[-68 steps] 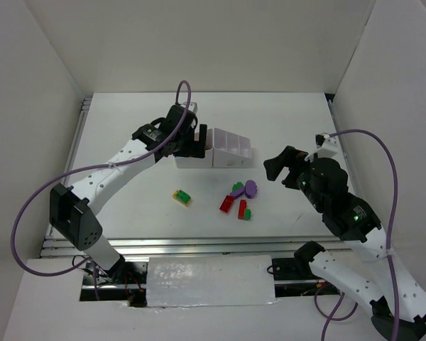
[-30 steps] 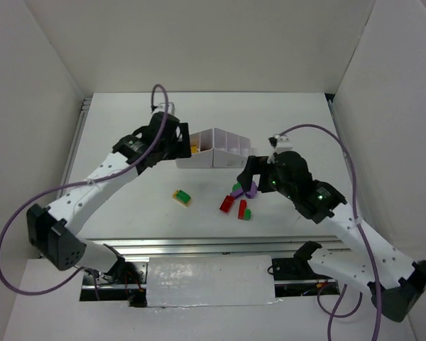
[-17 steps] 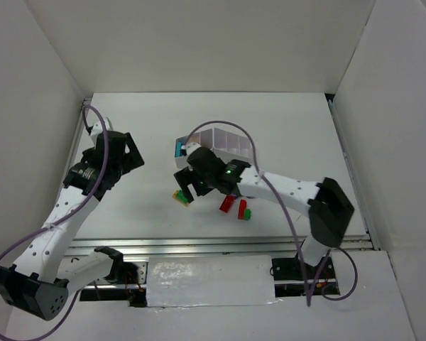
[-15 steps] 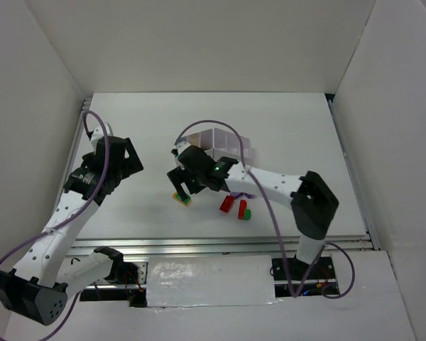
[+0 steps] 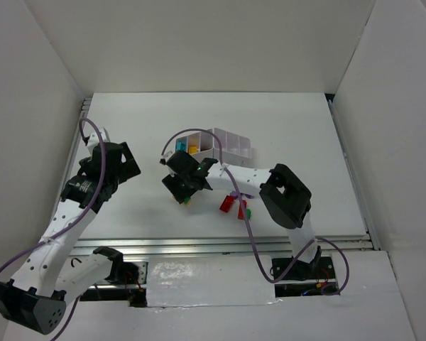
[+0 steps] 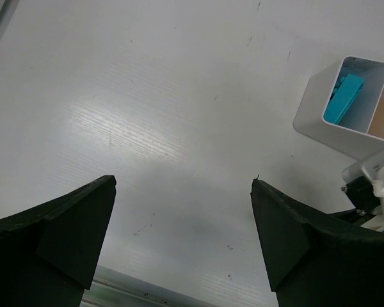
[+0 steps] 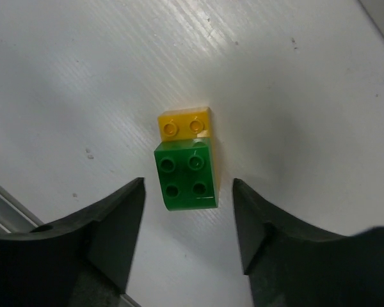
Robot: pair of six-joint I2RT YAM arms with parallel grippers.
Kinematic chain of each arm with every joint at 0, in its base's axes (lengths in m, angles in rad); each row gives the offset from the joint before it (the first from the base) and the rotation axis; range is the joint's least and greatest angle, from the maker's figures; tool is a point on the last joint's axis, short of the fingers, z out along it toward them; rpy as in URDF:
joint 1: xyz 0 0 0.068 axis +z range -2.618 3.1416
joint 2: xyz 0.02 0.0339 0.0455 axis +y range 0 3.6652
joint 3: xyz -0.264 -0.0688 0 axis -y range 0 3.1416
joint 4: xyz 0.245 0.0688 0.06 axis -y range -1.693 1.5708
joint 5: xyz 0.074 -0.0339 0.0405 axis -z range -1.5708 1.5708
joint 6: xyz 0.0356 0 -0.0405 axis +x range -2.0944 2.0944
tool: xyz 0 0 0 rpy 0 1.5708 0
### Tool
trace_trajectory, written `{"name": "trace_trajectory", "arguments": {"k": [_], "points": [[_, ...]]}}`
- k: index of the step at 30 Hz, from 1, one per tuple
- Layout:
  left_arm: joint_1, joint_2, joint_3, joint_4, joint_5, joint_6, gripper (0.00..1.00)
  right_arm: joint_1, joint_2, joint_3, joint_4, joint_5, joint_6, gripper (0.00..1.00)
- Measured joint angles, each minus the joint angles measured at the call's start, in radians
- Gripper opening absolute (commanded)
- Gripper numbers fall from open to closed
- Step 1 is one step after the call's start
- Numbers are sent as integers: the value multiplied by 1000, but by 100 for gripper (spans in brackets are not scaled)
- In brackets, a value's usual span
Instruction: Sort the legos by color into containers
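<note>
The left gripper turns and reaches to the right in the top view toward the yellow lego (image 7: 184, 123) next, as a green one caps it.
A green lego (image 7: 185, 174) sits stacked on a yellow lego (image 7: 184, 123) on the table. My right gripper (image 7: 188, 184) hangs over them with a finger on each side and a gap to both; in the top view it (image 5: 182, 186) covers most of the pair. Two red legos (image 5: 227, 204), one with a green piece (image 5: 246, 212), lie to its right, and a purple one peeks from under the arm. The white containers tray (image 5: 231, 139) holds a light blue lego (image 6: 344, 99) and a yellow one (image 5: 193, 149). My left gripper (image 6: 184, 182) is open over bare table, left of the tray.
The right arm (image 5: 248, 177) stretches across the middle of the table, just in front of the tray. White walls stand on three sides. A metal rail (image 5: 199, 245) runs along the near edge.
The right arm has swung left from the purple lego to the yellow-green pair and its jaws have narrowed. The left arm has drawn back from the tray to the left.
</note>
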Motion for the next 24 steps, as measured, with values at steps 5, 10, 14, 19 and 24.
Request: {"name": "trace_trajectory", "arguments": {"k": [5, 10, 14, 19, 24], "points": [[4, -1, 0, 8, 8, 0, 99, 15, 32, 4, 2, -5, -4, 56], [5, -4, 0, 11, 13, 1, 100, 16, 45, 4, 3, -3, -3, 42], [5, -5, 0, 11, 23, 4, 99, 16, 45, 5, 6, 9, 5, 0], [6, -6, -1, 28, 66, 30, 100, 16, -9, -39, 25, 14, 35, 0], [8, -42, -40, 116, 242, 102, 100, -16, -288, -203, 84, -67, 101, 0]]}}
